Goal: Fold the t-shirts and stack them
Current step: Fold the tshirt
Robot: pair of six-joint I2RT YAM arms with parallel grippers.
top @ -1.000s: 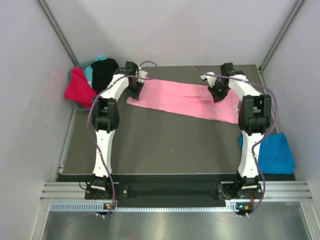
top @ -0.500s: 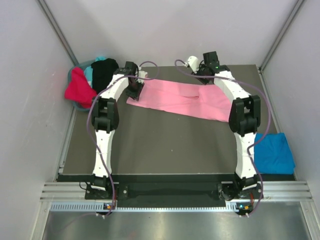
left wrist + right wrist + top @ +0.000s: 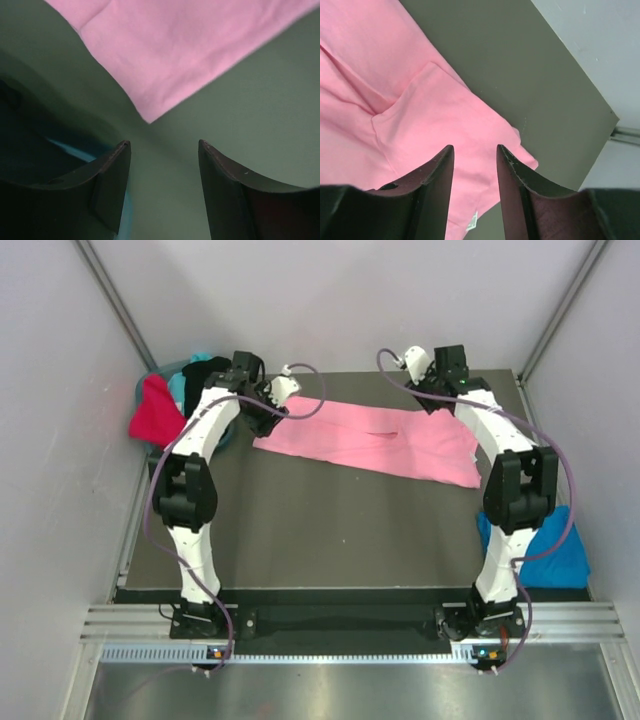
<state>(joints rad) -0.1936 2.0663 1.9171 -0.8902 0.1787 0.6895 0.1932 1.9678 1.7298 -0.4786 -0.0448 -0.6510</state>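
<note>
My left gripper lowers onto the near corner of the pink shirt's end by the basket next, since that corner points toward my open, empty fingers.
A light pink t-shirt point(image 3: 365, 440), folded into a long band, lies flat across the far half of the dark table point(image 3: 320, 530). My left gripper point(image 3: 268, 412) hovers just off its left end and is open; in the left wrist view only the pink corner point(image 3: 190, 50) shows, ahead of the empty left gripper point(image 3: 162, 145). My right gripper point(image 3: 432, 395) hangs open over the shirt's far right part, with pink cloth point(image 3: 420, 115) and a white tag point(image 3: 472, 220) below the right gripper point(image 3: 475, 147) and nothing between its fingers. A folded bright blue t-shirt point(image 3: 552, 545) lies at the table's right edge.
At the far left corner sits a pile of red point(image 3: 155, 415), teal point(image 3: 178, 388) and black point(image 3: 207, 375) t-shirts in a bluish basket point(image 3: 150, 448). Grey walls close in on both sides. The table's far right edge point(image 3: 580, 85) runs close behind the right gripper.
Both grippers have opened and let go of the pink t-shirt. The right gripper has lifted off the cloth and moved toward the far edge. The left arm's elbow has swung left.
</note>
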